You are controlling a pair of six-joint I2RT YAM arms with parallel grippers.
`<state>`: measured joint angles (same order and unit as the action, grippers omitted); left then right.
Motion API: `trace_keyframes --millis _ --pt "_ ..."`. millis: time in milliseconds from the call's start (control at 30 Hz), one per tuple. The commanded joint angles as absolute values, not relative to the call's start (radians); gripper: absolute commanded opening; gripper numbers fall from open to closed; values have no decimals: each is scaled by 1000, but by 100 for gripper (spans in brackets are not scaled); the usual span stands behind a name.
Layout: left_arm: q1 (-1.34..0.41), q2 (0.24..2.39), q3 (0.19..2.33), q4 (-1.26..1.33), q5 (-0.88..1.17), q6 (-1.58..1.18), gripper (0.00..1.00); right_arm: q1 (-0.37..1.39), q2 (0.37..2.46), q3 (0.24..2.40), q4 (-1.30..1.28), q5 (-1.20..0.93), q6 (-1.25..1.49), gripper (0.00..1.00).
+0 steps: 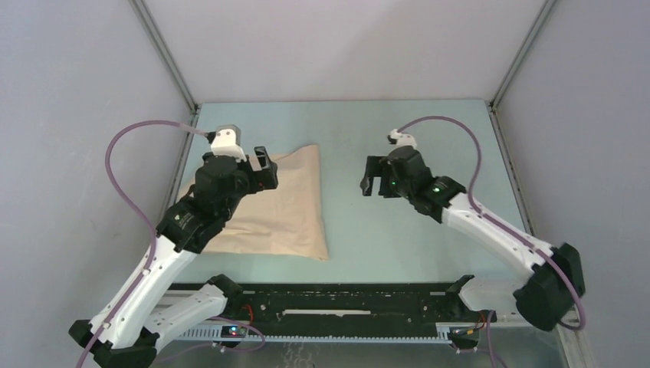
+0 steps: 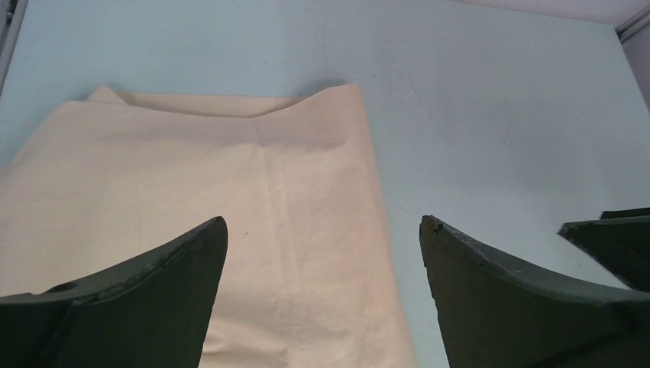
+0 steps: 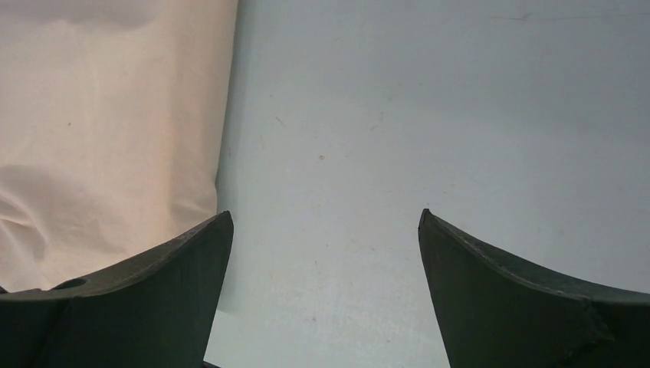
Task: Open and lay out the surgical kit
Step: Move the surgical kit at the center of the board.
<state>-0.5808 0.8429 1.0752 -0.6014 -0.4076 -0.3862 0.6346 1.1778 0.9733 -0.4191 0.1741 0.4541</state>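
Observation:
Next I need to lower my right gripper across onto the bundle's closest edge (image 1: 316,202) (image 3: 188,175), which lies below and to its left in the top view, since it hangs over bare table.
The beige wrapping cloth (image 1: 283,207) lies folded shut as a bundle on the left half of the pale table; it also shows in the left wrist view (image 2: 230,199) and at the left of the right wrist view (image 3: 107,130). The steel tray and the instruments are hidden, none shows. My left gripper (image 1: 266,165) hovers over the bundle's far right part, open and empty (image 2: 322,230). My right gripper (image 1: 372,178) hangs over bare table to the right of the bundle, open and empty (image 3: 326,222).
The table (image 1: 429,138) is boxed in by grey walls at left, right and back, with metal posts in the far corners. A black rail (image 1: 345,307) runs along the near edge between the arm bases.

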Motion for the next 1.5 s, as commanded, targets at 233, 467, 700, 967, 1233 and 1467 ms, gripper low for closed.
trace_keyframes --millis 233,467,700,967,1233,1467 --pt "-542 754 1017 -701 -476 -470 100 827 1579 1269 -403 212 513 97" --pt "-516 730 994 -724 -453 -493 100 908 1814 1470 -436 199 534 93" --pt "-507 727 997 -745 -451 -497 100 955 2000 1631 -526 231 566 84" --pt "-502 721 993 -750 -451 -502 100 965 2082 1656 -540 244 596 68" --pt "-500 716 990 -750 -452 -511 100 965 2091 1661 -548 268 612 22" --pt "-498 722 989 -745 -455 -513 100 939 2065 1671 -588 331 581 0"
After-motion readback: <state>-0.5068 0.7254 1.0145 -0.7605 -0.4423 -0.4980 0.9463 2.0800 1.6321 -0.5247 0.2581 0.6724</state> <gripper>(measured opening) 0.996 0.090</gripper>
